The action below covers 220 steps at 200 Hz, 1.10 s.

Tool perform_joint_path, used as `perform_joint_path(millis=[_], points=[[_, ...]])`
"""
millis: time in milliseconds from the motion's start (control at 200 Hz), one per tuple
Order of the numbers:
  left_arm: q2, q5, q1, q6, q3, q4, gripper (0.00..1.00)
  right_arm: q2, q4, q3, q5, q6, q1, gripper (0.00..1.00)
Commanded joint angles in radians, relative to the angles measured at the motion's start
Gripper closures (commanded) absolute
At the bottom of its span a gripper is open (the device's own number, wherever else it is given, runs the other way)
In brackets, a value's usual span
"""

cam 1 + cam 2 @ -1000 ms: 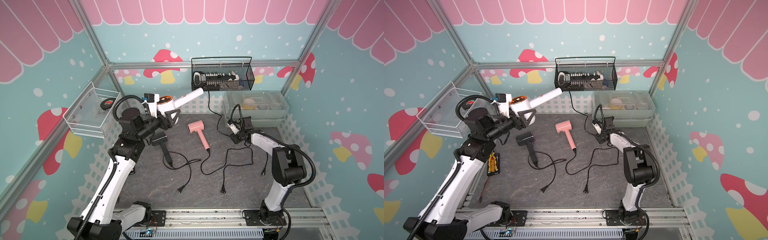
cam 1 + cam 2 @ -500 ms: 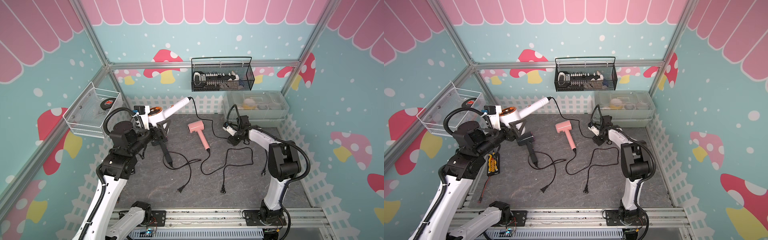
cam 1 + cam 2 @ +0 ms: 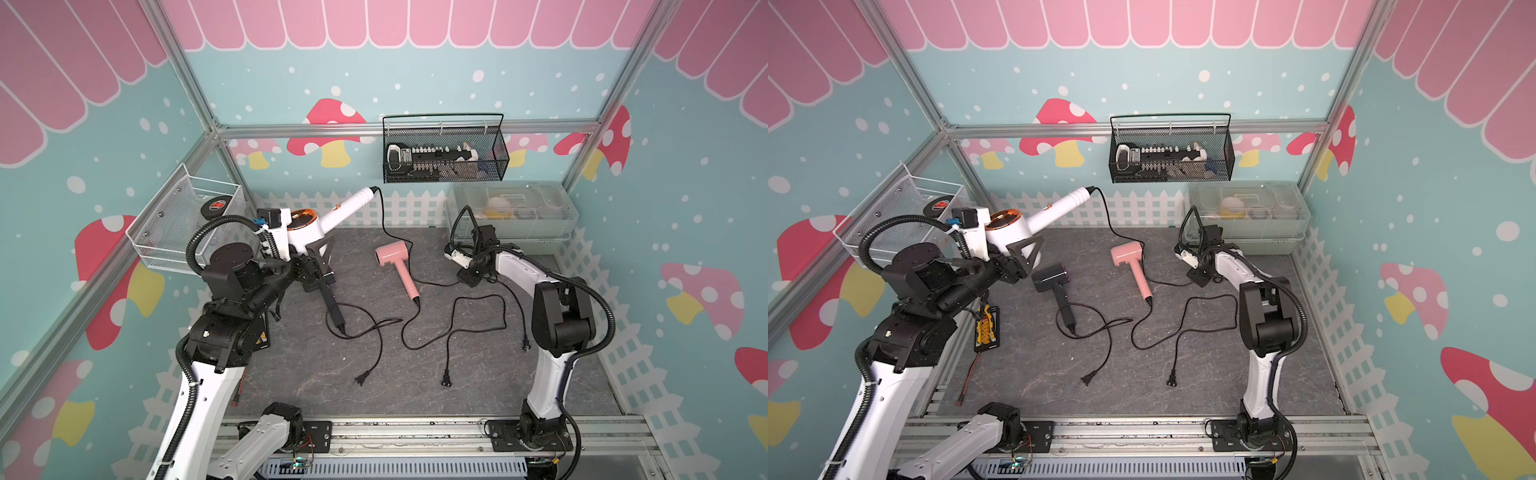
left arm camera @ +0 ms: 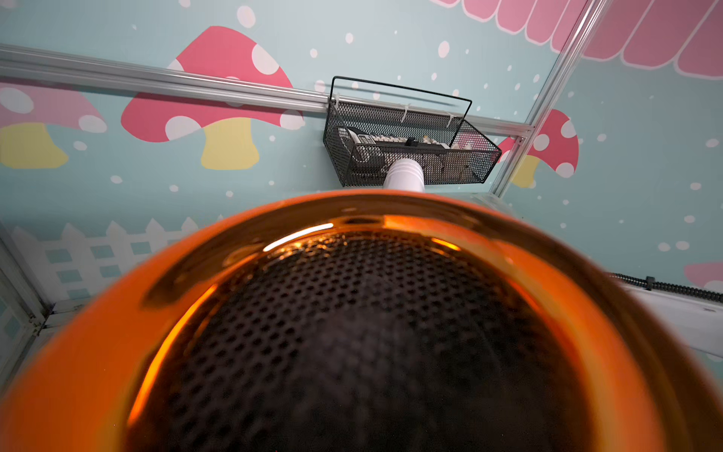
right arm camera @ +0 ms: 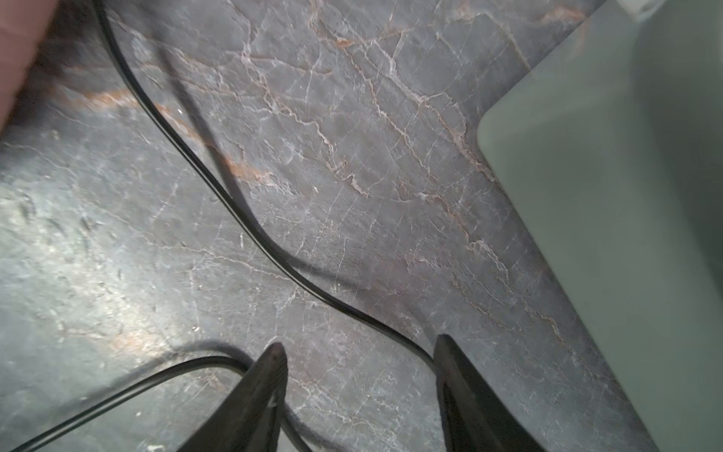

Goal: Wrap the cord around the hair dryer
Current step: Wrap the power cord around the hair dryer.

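Note:
My open right gripper is just above the black cord, one finger over it. Its fingers need to shift over the cord next, lower and close around it.
My left gripper [image 3: 311, 246] is shut on the body of a white hair dryer [image 3: 305, 232] with a copper rear ring, held above the table's back left. Its handle [image 3: 1059, 208] points up toward the back wall. In the left wrist view the dryer's copper ring and dark mesh [image 4: 352, 332] fill the frame and hide the jaws. The black cord [image 3: 383, 226] drops from the handle's end, runs across the table and reaches my right gripper [image 3: 469, 276]. That gripper [image 5: 359, 344] is open, low over the table, with the cord [image 5: 250, 231] lying by its fingertips.
A pink hair dryer [image 3: 392, 255] and a black hair dryer [image 3: 1050, 278] lie mid-table, their cords and plugs spread toward the front. A black wire basket [image 3: 444, 153] hangs on the back wall above a clear bin [image 3: 511, 212]. A wire tray [image 3: 187, 224] sticks out at the left.
My left arm has pulled back to the left and lower with the white dryer, so its handle tip has left the wire basket. The right gripper has shifted slightly left.

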State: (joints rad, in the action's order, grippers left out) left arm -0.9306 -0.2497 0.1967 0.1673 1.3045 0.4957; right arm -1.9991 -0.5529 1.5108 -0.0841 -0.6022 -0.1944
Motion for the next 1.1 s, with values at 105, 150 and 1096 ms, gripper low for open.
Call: perform_joint_path(millis=[105, 150, 1096], points=[[-0.046, -0.053, -0.006, -0.033, 0.058, -0.091, 1.0, -0.07, -0.102, 0.066, -0.022, -0.149, 0.004, 0.4], [-0.055, -0.057, -0.007, -0.037, 0.068, -0.092, 1.0, -0.075, -0.102, 0.066, -0.006, -0.167, 0.004, 0.4], [-0.12, -0.157, -0.006, -0.033, 0.146, -0.095, 1.0, -0.304, -0.317, 0.317, 0.023, -0.495, 0.025, 0.62]])
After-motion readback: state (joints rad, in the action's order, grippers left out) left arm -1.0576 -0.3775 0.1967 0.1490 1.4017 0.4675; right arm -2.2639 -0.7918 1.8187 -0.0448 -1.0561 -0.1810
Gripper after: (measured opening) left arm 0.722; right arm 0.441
